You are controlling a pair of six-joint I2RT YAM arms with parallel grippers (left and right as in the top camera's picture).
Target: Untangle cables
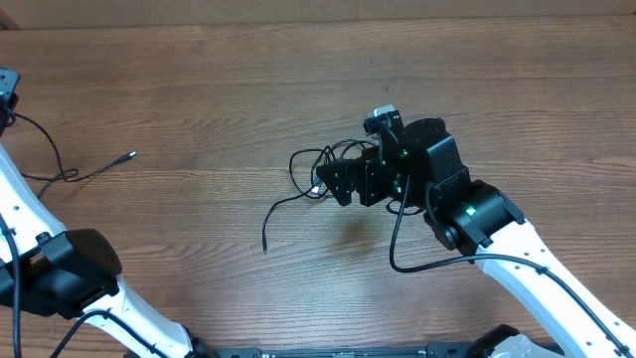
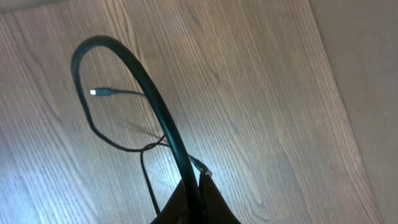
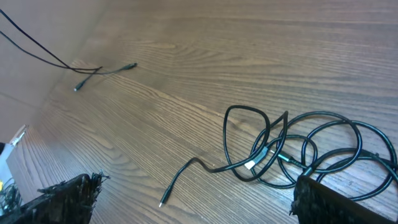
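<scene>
The cable will be carried outward by my left gripper toward the table's far edge and let go there, because bare wood lies outward of the gripper.
A tangled bundle of thin black cables (image 1: 323, 169) lies at the table's middle, with one loose end trailing down to a plug (image 1: 265, 248). My right gripper (image 1: 354, 184) hovers at the bundle's right edge, open. In the right wrist view its fingers (image 3: 65, 199) stand wide apart, the bundle (image 3: 280, 149) near the right one and nothing between them. A separate cable (image 1: 75, 174) lies at the far left, its plug end (image 1: 130, 155) free. My left gripper (image 2: 200, 202) is shut on that cable (image 2: 134, 65), which loops up from the jaws; its plug (image 2: 94, 93) rests on the wood.
The table is bare brown wood (image 1: 199, 80). In the overhead view my left gripper (image 1: 6, 89) sits at the far left edge. The right arm's own thicker black cable (image 1: 397, 234) hangs beside its wrist. The table's edge (image 2: 348, 93) runs along the right of the left wrist view.
</scene>
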